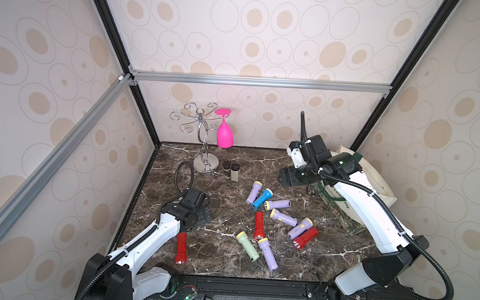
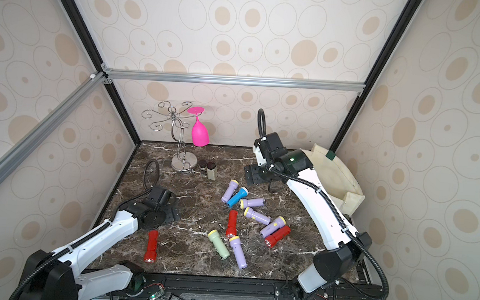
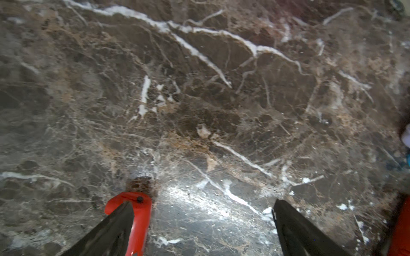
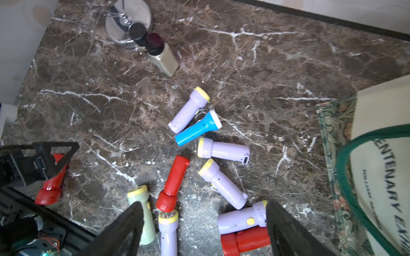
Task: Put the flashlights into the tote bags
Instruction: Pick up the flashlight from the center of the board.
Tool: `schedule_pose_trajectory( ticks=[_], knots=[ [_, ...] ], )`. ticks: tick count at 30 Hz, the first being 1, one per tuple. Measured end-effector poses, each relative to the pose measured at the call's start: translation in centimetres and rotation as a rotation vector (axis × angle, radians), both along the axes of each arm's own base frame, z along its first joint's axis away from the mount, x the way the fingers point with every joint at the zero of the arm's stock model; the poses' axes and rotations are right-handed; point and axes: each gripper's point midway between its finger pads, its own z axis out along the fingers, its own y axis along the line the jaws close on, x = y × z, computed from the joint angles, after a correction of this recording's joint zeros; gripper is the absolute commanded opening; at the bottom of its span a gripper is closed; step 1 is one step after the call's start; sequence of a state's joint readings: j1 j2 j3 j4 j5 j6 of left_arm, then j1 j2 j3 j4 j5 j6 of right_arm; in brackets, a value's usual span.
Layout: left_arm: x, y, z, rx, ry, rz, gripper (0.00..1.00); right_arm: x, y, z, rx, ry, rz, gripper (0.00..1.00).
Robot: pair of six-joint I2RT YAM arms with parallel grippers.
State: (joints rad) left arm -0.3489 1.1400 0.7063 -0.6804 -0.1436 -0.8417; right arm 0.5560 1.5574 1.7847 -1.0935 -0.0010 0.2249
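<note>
The lone red flashlight's tail end lies below the open fingers and nearer my base, so my left gripper will lower and draw back onto it next.
Several flashlights lie loose on the marble table: a blue one among lilac ones, a red one, a pale green one and another red one. A lone red flashlight lies at the left. My left gripper hangs open low over its tail end, which shows just inside one finger. The cream tote bag with green handles stands at the right. Beside it my right gripper is raised, open and empty.
A chrome glass rack with a pink wine glass hanging from it stands at the back left. Two small dark-capped jars stand next to its base. Patterned walls close in the table on three sides.
</note>
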Motion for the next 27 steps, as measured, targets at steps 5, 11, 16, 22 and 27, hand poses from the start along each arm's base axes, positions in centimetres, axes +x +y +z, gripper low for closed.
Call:
schedule_pose_trajectory(
  ticks=[5,11,16,22,27],
  knots=[
    [-0.5,1.4,-1.1,0.032,0.043,0.039,0.96,-1.4,2.8,-0.2,0.038,0.003,0.064,0.88],
    [-1.7,2.2,-3.5,0.069,0.136,0.058,0.96,-2.0,4.6,-0.2,0.075,0.004,0.104,0.88],
    [-2.8,2.8,-4.9,0.090,0.191,0.092,0.96,-2.0,5.1,-0.1,0.098,0.001,0.117,0.88],
    [-5.2,3.3,-6.0,0.077,0.232,0.147,0.95,-1.8,5.8,0.3,0.128,-0.010,0.127,0.88],
    [-5.3,3.1,-6.3,0.054,0.228,0.165,0.86,-1.7,6.1,0.6,0.145,-0.017,0.136,0.89]
  ],
)
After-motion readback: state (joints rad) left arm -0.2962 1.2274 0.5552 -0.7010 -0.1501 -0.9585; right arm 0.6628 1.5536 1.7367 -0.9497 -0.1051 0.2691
